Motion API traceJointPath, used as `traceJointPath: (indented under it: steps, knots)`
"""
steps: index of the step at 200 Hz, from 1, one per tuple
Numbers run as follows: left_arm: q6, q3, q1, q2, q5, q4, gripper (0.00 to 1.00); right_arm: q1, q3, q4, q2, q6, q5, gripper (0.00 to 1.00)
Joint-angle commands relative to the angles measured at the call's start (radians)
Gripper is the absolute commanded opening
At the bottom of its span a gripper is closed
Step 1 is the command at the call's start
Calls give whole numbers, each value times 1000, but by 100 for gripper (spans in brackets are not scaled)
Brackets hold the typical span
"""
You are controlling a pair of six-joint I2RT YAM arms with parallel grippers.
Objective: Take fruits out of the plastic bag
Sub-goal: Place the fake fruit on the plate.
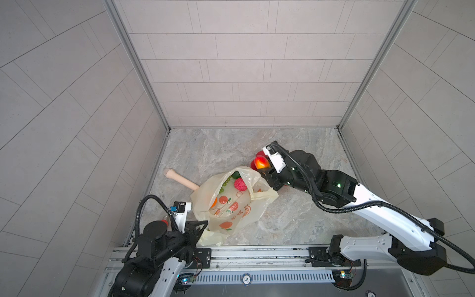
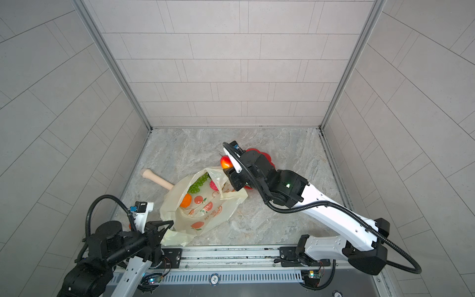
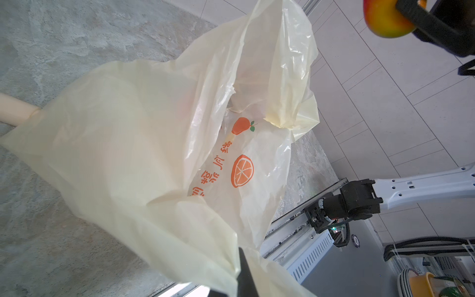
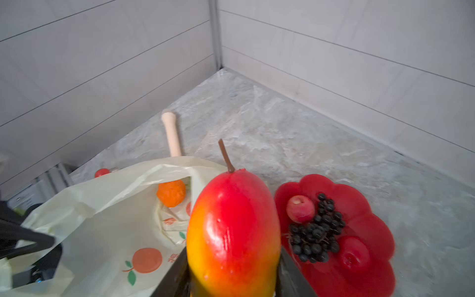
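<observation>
The robot's right gripper needs to carry the mango (image 4: pixel 232 226) over to the red plate's far side (image 4: pixel 353 201), go down and release it there, since that spot shows bare beyond the dark grape bunch.
The pale yellow plastic bag (image 1: pixel 226 205) (image 2: pixel 205 208) lies open on the marble floor. Inside it show green grapes (image 2: pixel 198 184), a bumpy pink fruit (image 1: pixel 239 184), a dark green round fruit (image 1: pixel 236 175) and an orange (image 4: pixel 171 193). My left gripper (image 1: pixel 204 223) (image 3: pixel 243 259) is shut on the bag's near edge. My right gripper (image 4: pixel 232 262) is shut on the yellow-red mango (image 4: pixel 232 226) (image 1: pixel 261 162), held in the air between the bag's mouth and the red plate (image 4: pixel 359 195). The plate holds a dark grape bunch (image 4: pixel 316 231) and two red apples (image 4: pixel 300 208).
A beige stick (image 1: pixel 181 179) (image 4: pixel 171 133) lies on the floor with one end under the bag's far left side. Tiled walls close in the floor on three sides. A metal rail (image 1: pixel 257 253) runs along the near edge.
</observation>
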Motion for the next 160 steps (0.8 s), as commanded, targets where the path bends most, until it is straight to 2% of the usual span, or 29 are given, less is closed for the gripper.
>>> traceJointPath:
  steps: [1,22,54,77,105,127,160]
  knots:
    - [-5,7,8,-13,-9,-5,2,-119,-40,-41,-17,4,13,33]
    - [-6,6,7,-13,-12,-6,2,-242,-77,-15,13,-37,-8,33]
    - [-10,8,10,-12,-19,-6,2,-375,-94,82,153,-96,-65,33]
    - [-13,12,10,-13,-32,-12,2,-420,-60,151,290,-196,-120,34]
    - [-26,10,9,-13,-48,-12,2,-464,82,100,508,-302,-178,33]
    - [-31,11,9,-11,-56,-14,2,-507,168,70,649,-321,-192,33]
    - [-48,9,9,-14,-75,-17,2,-537,207,72,747,-350,-186,33]
